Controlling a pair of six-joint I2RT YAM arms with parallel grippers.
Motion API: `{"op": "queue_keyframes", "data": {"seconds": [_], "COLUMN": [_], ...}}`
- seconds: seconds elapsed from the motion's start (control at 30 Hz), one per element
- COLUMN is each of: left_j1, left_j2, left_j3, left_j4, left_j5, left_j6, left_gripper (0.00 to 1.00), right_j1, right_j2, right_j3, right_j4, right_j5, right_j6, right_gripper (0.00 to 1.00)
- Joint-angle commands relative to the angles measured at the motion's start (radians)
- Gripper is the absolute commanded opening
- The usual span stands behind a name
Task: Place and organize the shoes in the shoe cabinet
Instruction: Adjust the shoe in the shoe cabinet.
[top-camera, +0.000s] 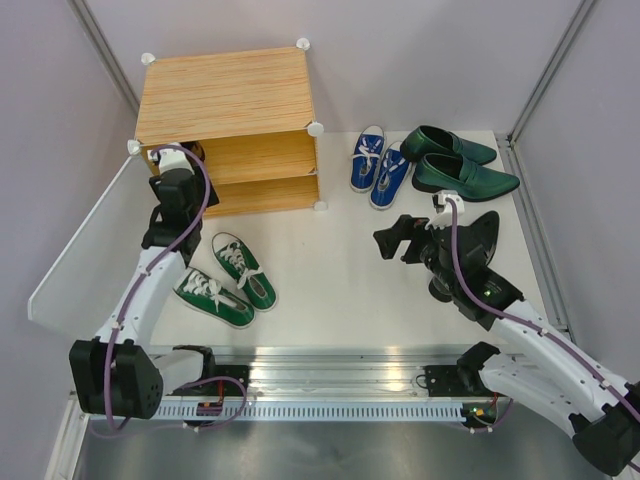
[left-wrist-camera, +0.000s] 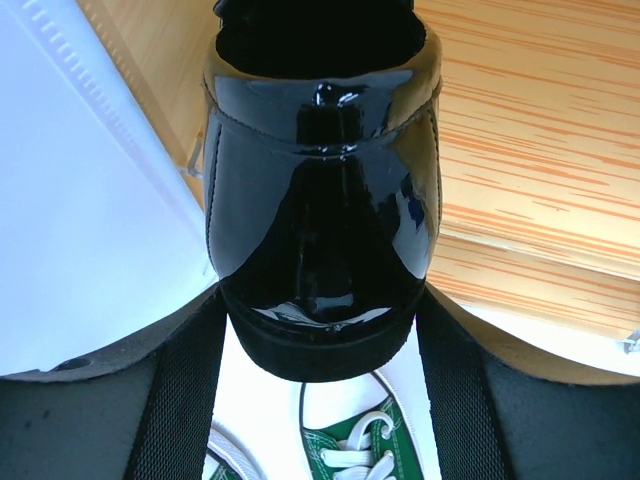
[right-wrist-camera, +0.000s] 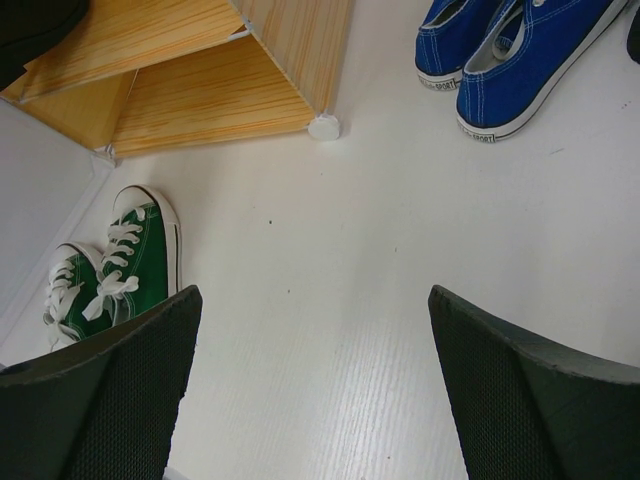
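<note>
Next, my left gripper moves outward and down over the upper shelf's door-side end (top-camera: 213, 158) (left-wrist-camera: 475, 150) and releases the dress shoe, since the dress shoe's heel still sticks out past the shelf's front.
My left gripper (left-wrist-camera: 320, 325) is shut on a shiny black dress shoe (left-wrist-camera: 320, 200), its fingers pressed against both sides of the heel. In the top view the left gripper (top-camera: 180, 162) is at the left front of the light wood shoe cabinet (top-camera: 225, 95), where the shoe is hidden by the wrist. Green sneakers (top-camera: 228, 280) with white laces lie on the table below it. Blue sneakers (top-camera: 379, 164) and dark-green loafers (top-camera: 455, 160) sit to the right of the cabinet. My right gripper (top-camera: 392, 242) hangs open and empty over bare table (right-wrist-camera: 312, 300).
The cabinet's frosted white door panel (top-camera: 85, 250) is swung open to the left, beside my left arm. A dark shape (top-camera: 485, 232) lies partly hidden behind my right wrist. Grey walls close in the table at left, back and right.
</note>
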Motion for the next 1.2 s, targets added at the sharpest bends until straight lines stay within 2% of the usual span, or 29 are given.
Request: {"op": "queue_keyframes", "data": {"seconds": [0.0,0.4,0.63,0.83,1.17], "left_j1": [0.041,0.087,0.086,0.086,0.089], "left_j2": [-0.009,0.048,0.101,0.135,0.207], "left_j3": [0.040,-0.006,-0.017,-0.040,-0.018], "left_j4": [0.085,0.232,0.318,0.401,0.429], "left_j5": [0.069,0.231,0.163,0.162,0.143], "left_j6": [0.049,0.108,0.104,0.098,0.105], "left_gripper": [0.02,0.02,0.02,0.02,0.02], "right_j1": [-0.006,-0.006,-0.004,-0.004,-0.004], "right_j2": [-0.025,-0.020,-0.014,-0.011,-0.008], "right_j3": [-0.008,-0.016,-0.016,-0.017,-0.017], "right_j4": [0.027,0.027,0.031,0.033,0.033], "right_j5": [0.029,0.065,0.072,0.081,0.085], "right_j6": [-0.018,-0.026,-0.033,-0.037,-0.040], "right_gripper": [0.97,0.97,0.97,0.97,0.96]}}
